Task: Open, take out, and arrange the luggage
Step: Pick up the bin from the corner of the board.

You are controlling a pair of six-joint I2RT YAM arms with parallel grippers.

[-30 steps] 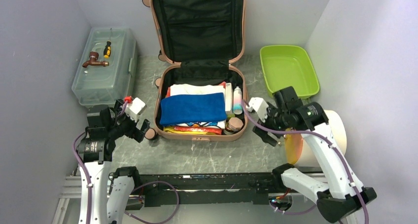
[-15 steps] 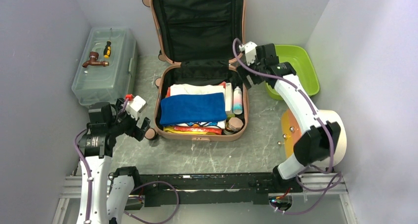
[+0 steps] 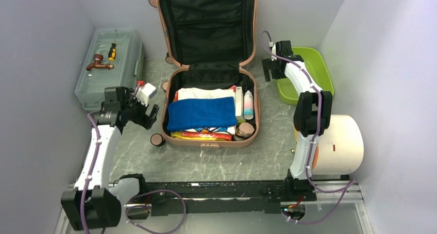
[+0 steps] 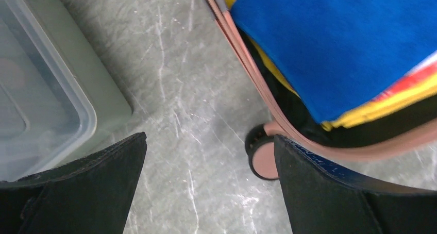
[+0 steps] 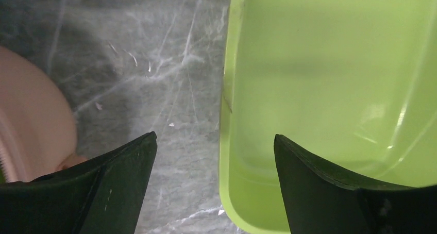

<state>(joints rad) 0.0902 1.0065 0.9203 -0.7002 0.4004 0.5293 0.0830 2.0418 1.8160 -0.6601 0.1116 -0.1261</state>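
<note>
The green tray's rim facing the luggage already runs between my right gripper's open fingers, so next I will lower the gripper over that rim and close on it.
The salmon-pink luggage (image 3: 206, 143) lies open in the middle of the table, its black-lined lid (image 3: 206, 22) upright against the back wall. Inside it, a folded blue cloth (image 3: 201, 113) lies on top of white, yellow and red items, with bottles (image 3: 248, 104) along the right side. My left gripper (image 3: 150, 116) hangs open and empty beside the luggage's left wall. The left wrist view shows that gripper (image 4: 208, 141) over bare table, with the pink rim (image 4: 242, 53) and a wheel (image 4: 265, 159) beside it. My right gripper (image 3: 269, 69) is open, and in its wrist view the gripper (image 5: 214, 138) straddles the green tray's left rim.
A lime green tray (image 3: 304, 71) sits at the back right, seen in the right wrist view as the tray (image 5: 335, 64). A translucent toolbox (image 3: 108, 69) at the back left carries a screwdriver (image 3: 112, 51) and a brown tap (image 3: 99, 63). A white roll (image 3: 337, 144) stands at the right.
My right arm has swung from the luggage's front right corner to the back, between the lid and the green tray. My left gripper has moved up closer to the luggage's left wall.
</note>
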